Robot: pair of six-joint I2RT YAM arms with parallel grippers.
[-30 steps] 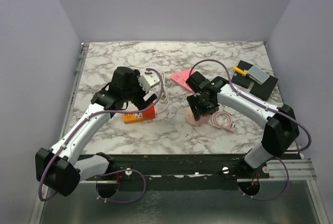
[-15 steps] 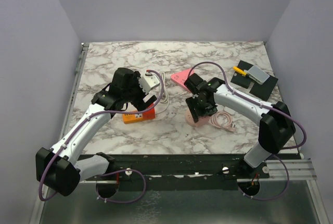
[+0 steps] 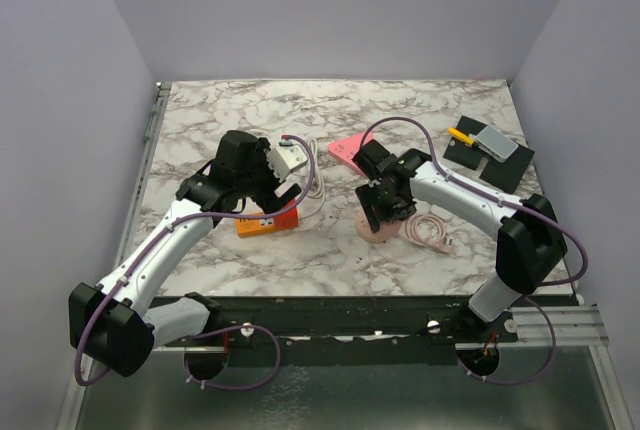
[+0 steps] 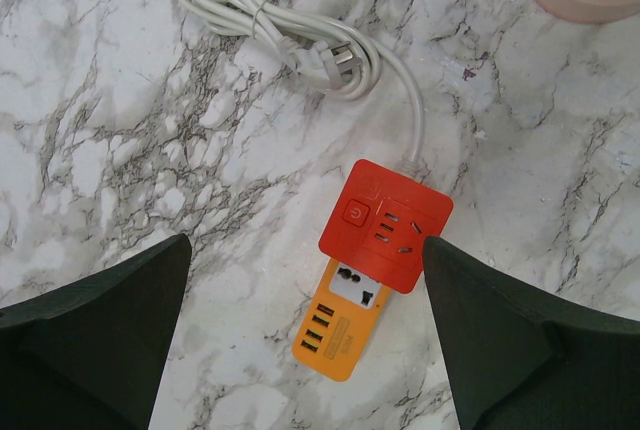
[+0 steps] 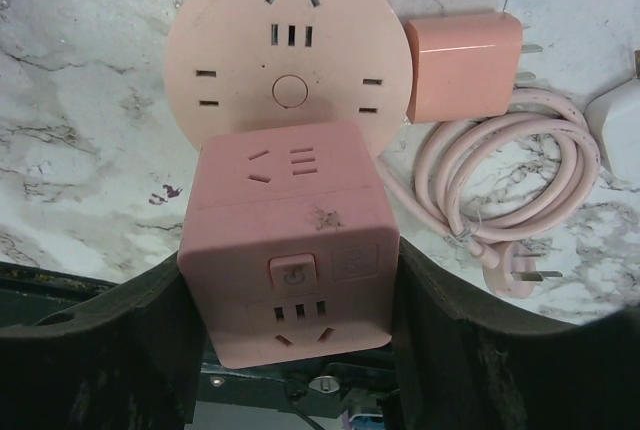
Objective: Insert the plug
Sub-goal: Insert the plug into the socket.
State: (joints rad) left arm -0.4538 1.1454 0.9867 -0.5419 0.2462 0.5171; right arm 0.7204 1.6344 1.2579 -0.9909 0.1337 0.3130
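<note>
The pink cube hangs over the round base's near part, so my right gripper will lower and release it there.
My right gripper (image 5: 288,290) is shut on a pink cube socket (image 5: 285,240), one finger on each side of it. The cube hangs over the near edge of a round pink socket base (image 5: 285,50) that lies flat on the marble; I cannot tell if they touch. The cube's underside is hidden. In the top view this gripper (image 3: 385,202) covers most of the base (image 3: 378,232). My left gripper (image 4: 305,250) is open above a red and orange power strip (image 4: 385,225). The strip's white cable ends in a white plug (image 4: 335,55) lying loose.
A pink charger block (image 5: 463,68) and a coiled pink cable (image 5: 500,180) with its own plug (image 5: 525,275) lie right of the round base. A pink pad (image 3: 347,150) lies behind it. A black mat (image 3: 490,155) with small items sits at the back right.
The right arm's elbow has swung slightly left; its gripper and the pink cube have barely moved. The left arm has stayed still.
</note>
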